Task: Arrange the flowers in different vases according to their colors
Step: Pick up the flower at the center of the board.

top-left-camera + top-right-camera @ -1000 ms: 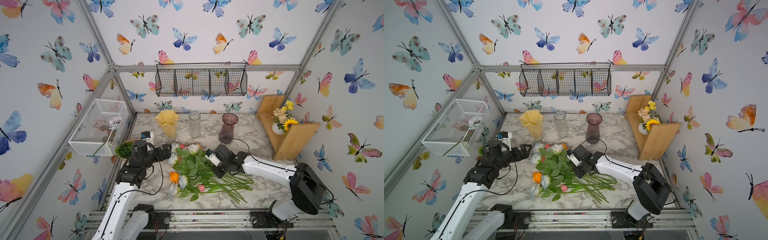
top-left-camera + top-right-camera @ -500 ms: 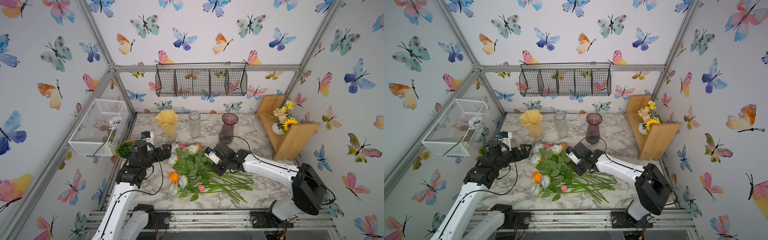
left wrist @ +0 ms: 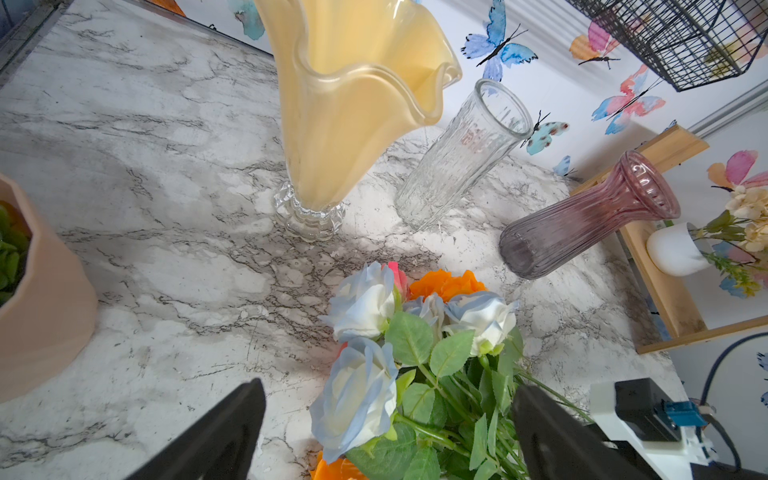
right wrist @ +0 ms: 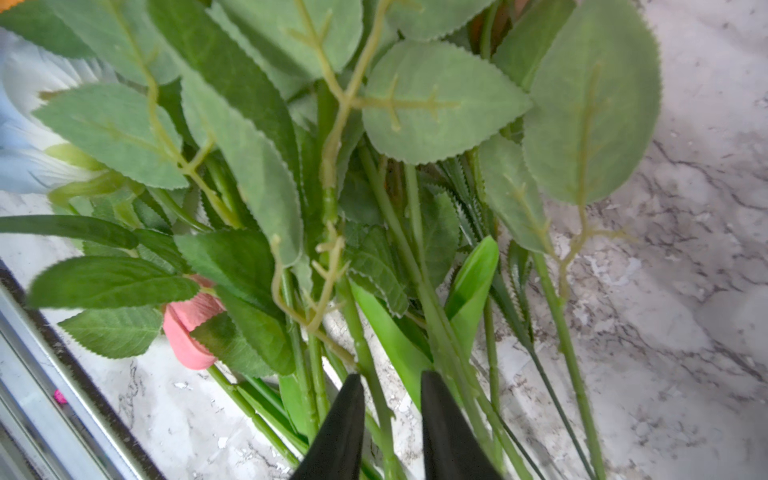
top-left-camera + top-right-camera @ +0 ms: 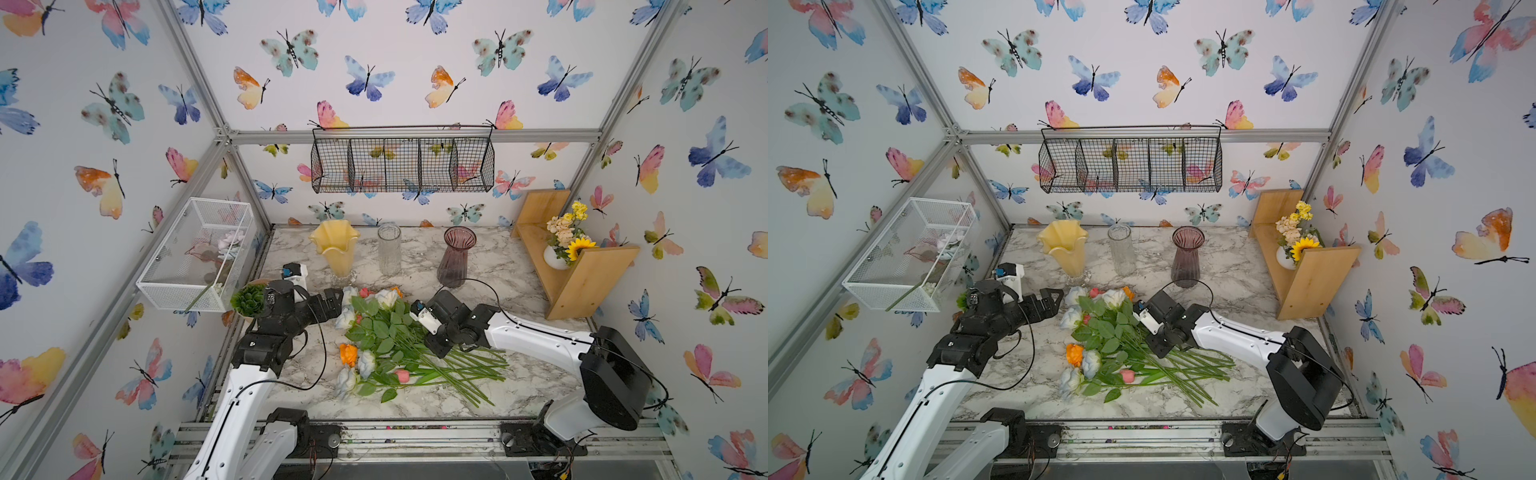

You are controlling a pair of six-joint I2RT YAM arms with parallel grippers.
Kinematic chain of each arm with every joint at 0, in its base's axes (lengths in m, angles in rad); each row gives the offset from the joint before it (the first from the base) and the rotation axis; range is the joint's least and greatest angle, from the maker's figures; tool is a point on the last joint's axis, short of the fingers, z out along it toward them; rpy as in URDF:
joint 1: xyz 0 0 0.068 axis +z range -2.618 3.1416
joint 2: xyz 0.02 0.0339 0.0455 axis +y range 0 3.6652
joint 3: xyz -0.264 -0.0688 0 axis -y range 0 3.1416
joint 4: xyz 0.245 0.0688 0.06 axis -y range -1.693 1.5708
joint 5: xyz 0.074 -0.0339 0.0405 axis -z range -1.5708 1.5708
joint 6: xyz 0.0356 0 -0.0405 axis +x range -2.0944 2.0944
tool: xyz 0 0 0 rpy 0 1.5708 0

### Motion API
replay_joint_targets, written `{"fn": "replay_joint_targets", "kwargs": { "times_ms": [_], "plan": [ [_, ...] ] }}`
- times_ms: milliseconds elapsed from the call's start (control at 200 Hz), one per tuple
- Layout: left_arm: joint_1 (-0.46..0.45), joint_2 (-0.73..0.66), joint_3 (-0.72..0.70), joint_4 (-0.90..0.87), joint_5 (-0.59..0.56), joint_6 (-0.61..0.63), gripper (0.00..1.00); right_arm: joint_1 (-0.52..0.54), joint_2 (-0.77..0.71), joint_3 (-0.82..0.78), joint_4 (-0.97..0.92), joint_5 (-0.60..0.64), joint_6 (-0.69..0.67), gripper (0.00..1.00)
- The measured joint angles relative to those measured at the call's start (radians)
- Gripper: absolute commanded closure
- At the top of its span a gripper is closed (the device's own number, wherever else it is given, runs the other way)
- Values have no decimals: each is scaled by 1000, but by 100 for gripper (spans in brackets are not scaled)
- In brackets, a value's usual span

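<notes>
My right gripper should next go down a little and close on the green stem just below it, because that stem already lines up with the gap between its open fingers.
The flowers lie in one heap mid-table, blooms toward the left and stems fanning right. White-blue, orange and pink heads are mixed together. Along the back stand the vases: yellow ruffled, clear ribbed and smoky purple. All three look empty. My left gripper is wide open at the heap's left edge, and a white-blue rose shows between its fingers. My right gripper points down into the stems. Its jaws are narrowly open with one green stem loose between them.
A succulent in a tan pot sits beside my left arm. A white mesh basket hangs on the left wall and a black wire basket on the back wall. At the right, a wooden shelf holds a sunflower bouquet in a white pot.
The right gripper's jaws have parted from shut to a narrow gap, and that arm is about where it was. The left arm has stayed still.
</notes>
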Motion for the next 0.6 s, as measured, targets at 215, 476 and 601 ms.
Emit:
{"fn": "replay_joint_targets", "kwargs": {
  "times_ms": [215,476,601],
  "plan": [
    [0,1,0,0,0,0,1,5,6,-6,22,-3,7,79],
    [0,1,0,0,0,0,1,5,34,-8,47,-3,11,81],
    [0,1,0,0,0,0,1,5,52,-8,51,-3,11,84]
  ]
}}
